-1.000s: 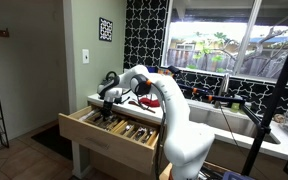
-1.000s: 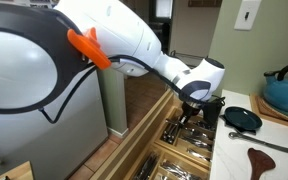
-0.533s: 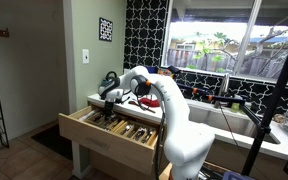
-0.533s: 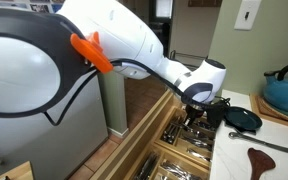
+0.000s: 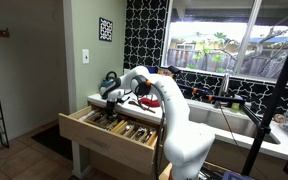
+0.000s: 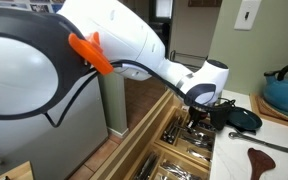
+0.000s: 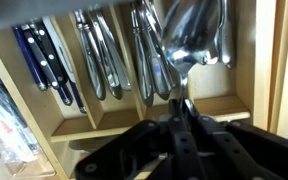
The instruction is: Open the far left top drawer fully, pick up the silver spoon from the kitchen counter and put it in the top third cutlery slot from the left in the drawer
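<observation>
The gripper lowers toward the slot of spoons beside the silver spoon's bowl next and releases the thin silver spoon. The spoon's bowl still hangs above the drawer's sections.
The far left top drawer [image 5: 96, 139] stands pulled open under the kitchen counter [image 5: 98, 100]; it also shows in an exterior view [image 6: 160, 150] and the wrist view [image 7: 106, 117]. Its narrow compartments hold cutlery. My gripper [image 6: 202, 116] hangs over the drawer's back part, close to the counter edge. In the wrist view the gripper [image 7: 181, 112] is shut on the handle of the silver spoon [image 7: 189, 48]. The spoon's bowl hangs over a compartment right of the middle, above other spoons lying there. The white counter also shows in an exterior view [image 6: 276, 138].
On the counter are a small dark teal pan [image 6: 243, 119], a blue kettle [image 6: 285, 93] and a wooden spatula [image 6: 267, 160]. Dark-handled knives [image 7: 46, 58] fill a left compartment. A wall stands beside the drawer [image 5: 79, 80]. A sink and window lie further along [image 5: 229, 115].
The gripper with the spoon has shifted slightly toward the counter side over the drawer. The drawer has not moved.
</observation>
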